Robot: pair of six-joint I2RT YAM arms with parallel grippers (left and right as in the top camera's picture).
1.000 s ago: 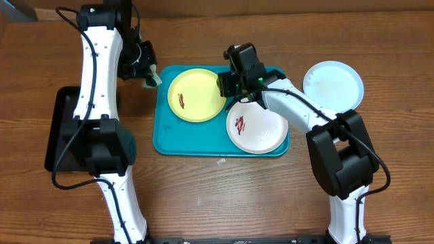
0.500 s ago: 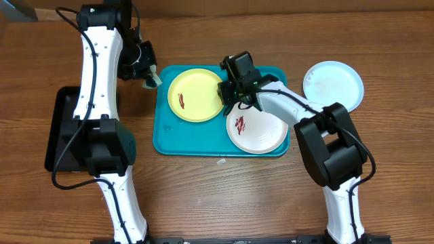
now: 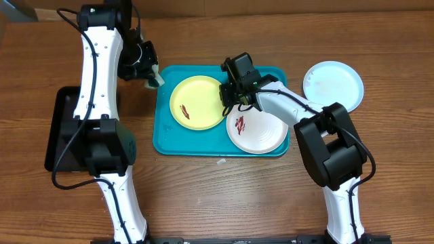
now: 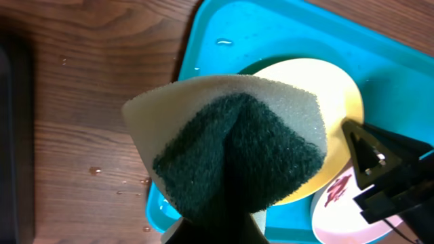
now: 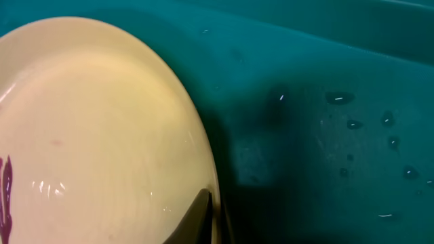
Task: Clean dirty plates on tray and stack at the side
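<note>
The black tray (image 4: 16, 149) is below my left gripper and to its left in the overhead view, so the gripper will carry the sponge (image 4: 230, 142) back and down to the tray next and let go of it.
The yellow-green plate (image 3: 193, 103) lies on the left half of the turquoise tray (image 3: 163, 139), a dark-red smear near its left side. My right gripper (image 3: 227, 98) is shut on its right rim; in the right wrist view a finger (image 5: 200, 217) presses the top of the plate (image 5: 88, 135) at its edge. The white plate (image 3: 261, 132), also smeared red, sits at the tray's front right. The pale blue plate (image 3: 333, 85) rests on the table to the right of the tray. My left gripper (image 3: 150, 76) hovers at the tray's back-left corner, shut on a green-and-pale sponge (image 4: 230, 142).
A black tray (image 3: 60, 129) lies at the table's left edge beside the left arm. Water droplets dot the turquoise tray floor (image 5: 352, 122) and the wood (image 4: 95, 171) near its left rim. A small white scrap (image 3: 220, 161) lies in front of the tray.
My right gripper went from open to shut on the yellow-green plate's rim. The plate shifted slightly toward the tray's front. The left arm and sponge barely moved.
</note>
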